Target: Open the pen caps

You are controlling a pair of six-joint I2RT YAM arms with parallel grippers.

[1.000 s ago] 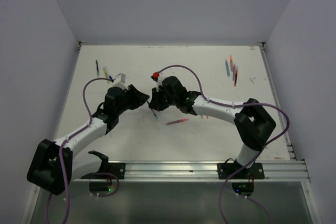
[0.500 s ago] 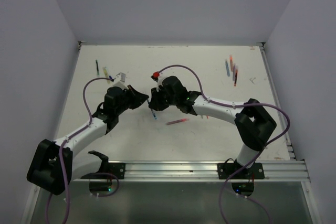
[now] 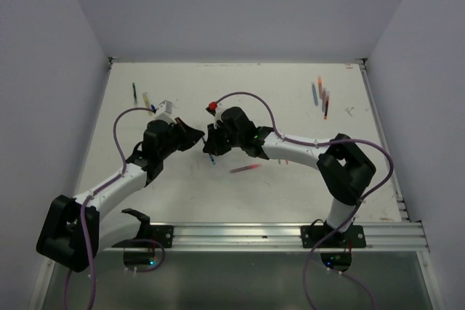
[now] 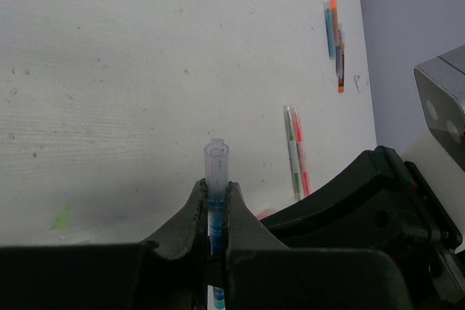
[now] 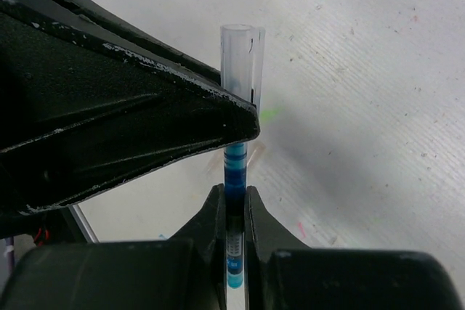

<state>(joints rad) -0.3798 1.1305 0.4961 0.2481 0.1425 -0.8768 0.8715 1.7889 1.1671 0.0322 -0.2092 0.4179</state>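
The pen's cap in my left gripper comes off next, moving back and down to bare tabletop for release. My right gripper holds the pen's blue body.
A blue pen is held between both grippers above the middle of the table. In the right wrist view my right gripper is shut on the blue barrel. The pen's clear cap stands out past the left gripper's black finger, which lies across it. The left wrist view shows my left gripper shut on the cap end, with the clear cap poking out beyond the fingertips. From the top, the left gripper and the right gripper meet tip to tip, and the blue pen hangs just below them.
A pink pen lies on the table in front of the right arm. Several pens lie at the back right and three pens at the back left. A green and a pink pen lie side by side.
My left gripper has shut on the pen's cap end. The right arm's elbow and forearm have shifted slightly left. Both grippers stay together at the pen.
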